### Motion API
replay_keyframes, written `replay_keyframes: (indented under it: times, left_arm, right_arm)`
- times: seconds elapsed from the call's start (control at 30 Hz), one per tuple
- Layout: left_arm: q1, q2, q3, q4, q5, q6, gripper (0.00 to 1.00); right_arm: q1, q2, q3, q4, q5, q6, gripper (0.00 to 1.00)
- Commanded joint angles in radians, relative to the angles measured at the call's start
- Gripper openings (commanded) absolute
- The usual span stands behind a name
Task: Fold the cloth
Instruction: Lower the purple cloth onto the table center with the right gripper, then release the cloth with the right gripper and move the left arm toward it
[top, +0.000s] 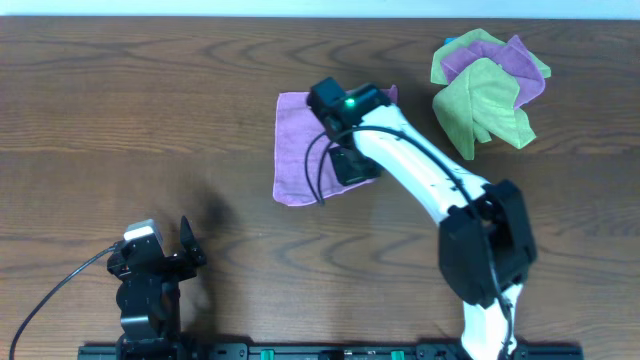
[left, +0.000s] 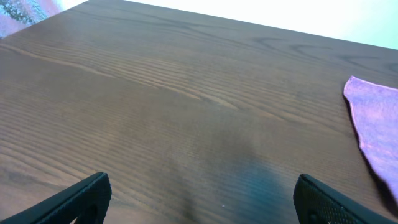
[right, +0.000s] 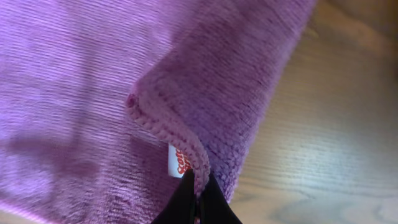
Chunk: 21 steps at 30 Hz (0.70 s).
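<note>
Next I need to draw my right gripper over bare wood, which lies back and to its right in the overhead view, and release the cloth's edge to lay its fold flat.
A purple cloth (top: 298, 146) lies on the wooden table at centre, partly under my right arm. My right gripper (top: 352, 165) is over it, shut on the cloth's stitched edge (right: 186, 146), which is pinched between the black fingertips (right: 198, 199) and lifted into a fold beside a white tag (right: 178, 162). My left gripper (top: 160, 255) is open and empty at the near left, well away from the cloth; its two dark fingertips frame bare wood (left: 199, 199), with the cloth's corner (left: 376, 124) at the right edge of the left wrist view.
A heap of green and purple cloths (top: 488, 85) sits at the far right. A cable (top: 50, 295) runs from the left arm across the near left of the table.
</note>
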Motion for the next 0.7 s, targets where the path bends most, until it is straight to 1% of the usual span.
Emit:
replay_keyframes:
  times: [0.0, 0.03, 0.07, 0.13, 0.17, 0.23, 0.33, 0.43, 0.5, 0.63, 0.67]
  left_arm:
    - [0.004, -0.006, -0.02, -0.006, 0.0, 0.012, 0.95]
    - [0.004, -0.006, -0.02, -0.002, -0.012, 0.012, 0.95]
    - [0.004, -0.006, -0.019, 0.003, 0.02, 0.011, 0.95]
    - [0.003, -0.005, -0.018, 0.003, 0.105, 0.011, 0.95]
    - [0.003, -0.002, -0.013, -0.001, 0.187, 0.008, 0.95]
    - [0.003, 0.018, 0.012, -0.03, 0.252, -0.035, 0.95]
    - [0.003, 0.105, 0.108, -0.097, 0.28, -0.071, 0.95]
    - [0.003, 0.246, 0.233, -0.168, 0.286, -0.095, 0.95]
    - [0.003, 0.385, 0.341, -0.23, 0.33, -0.116, 0.95]
    - [0.003, 0.675, 0.537, -0.345, 0.504, -0.14, 0.95]
    - [0.003, 0.764, 0.59, -0.367, 0.587, -0.14, 0.95]
  right_arm:
    - [-0.035, -0.108, -0.108, 0.041, -0.032, 0.029, 0.01]
    - [-0.045, -0.146, -0.158, 0.071, -0.051, 0.024, 0.01]
    - [-0.056, -0.192, -0.213, 0.109, -0.076, 0.01, 0.01]
    - [-0.07, -0.25, -0.283, 0.156, -0.1, -0.001, 0.01]
    - [-0.077, -0.279, -0.32, 0.177, -0.111, -0.002, 0.01]
    - [-0.081, -0.296, -0.349, 0.187, -0.118, 0.0, 0.01]
    - [-0.081, -0.297, -0.376, 0.21, -0.142, 0.0, 0.01]
    - [-0.081, -0.297, -0.418, 0.264, -0.172, 0.0, 0.01]
    - [-0.081, -0.297, -0.453, 0.284, -0.175, 0.009, 0.01]
    - [-0.081, -0.297, -0.494, 0.298, -0.172, 0.016, 0.01]
    - [-0.082, -0.297, -0.497, 0.297, -0.168, 0.018, 0.01]
